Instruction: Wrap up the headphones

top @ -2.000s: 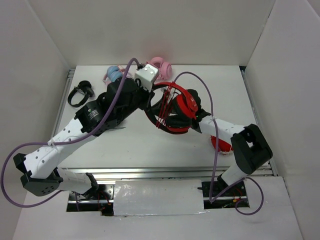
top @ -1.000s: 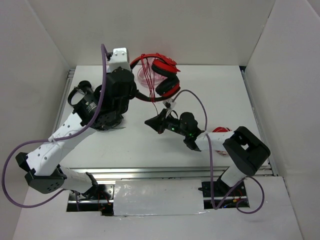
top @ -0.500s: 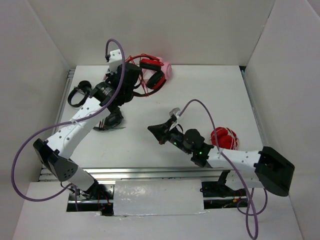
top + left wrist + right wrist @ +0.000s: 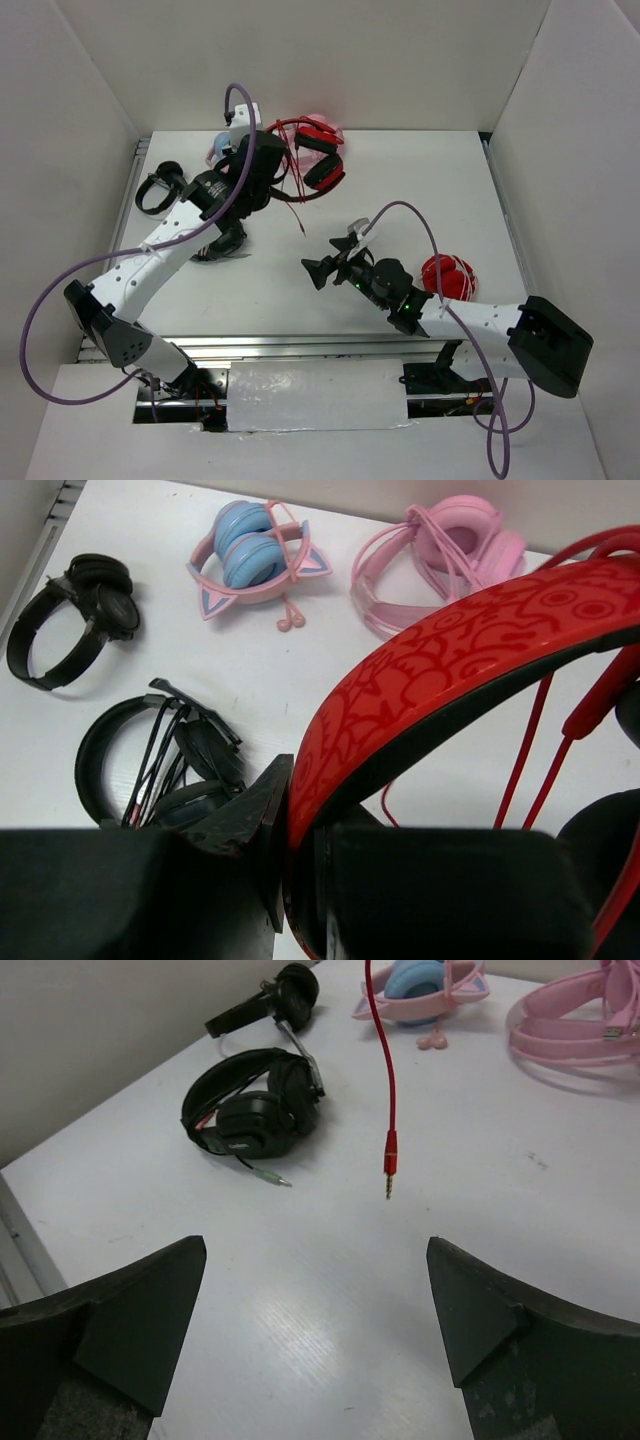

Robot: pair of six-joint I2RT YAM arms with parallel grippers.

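Note:
Next, my right gripper moves outward with its fingers open and closes on the cable's lower end by the plug (image 4: pixel 300 224) (image 4: pixel 391 1128), because the cable dangles free ahead of them.
The red headphones (image 4: pixel 318 160) with black ear cushions hang above the table at the back. My left gripper (image 4: pixel 272 168) is shut on their headband (image 4: pixel 450 660), which is pinched between the black fingers of this gripper (image 4: pixel 300 830) in the left wrist view. The thin red cable (image 4: pixel 297 212) dangles free from them, and its plug (image 4: pixel 389 1165) hovers just over the table. My right gripper (image 4: pixel 318 271) stands open and empty near the table's middle. In its own view the gripper (image 4: pixel 315 1260) sits a short way in front of the plug.
Black headphones (image 4: pixel 222 245) lie under the left arm and show on the table (image 4: pixel 255 1105) ahead of the right gripper. Another black pair (image 4: pixel 160 186) lies far left. A blue-and-pink pair (image 4: pixel 250 560) and a pink pair (image 4: pixel 450 550) lie at the back. A folded all-red pair (image 4: pixel 447 277) lies right.
The left gripper carried the headphones toward the back left. The right gripper drew back toward the near edge and opened wide; the cable end now hangs loose.

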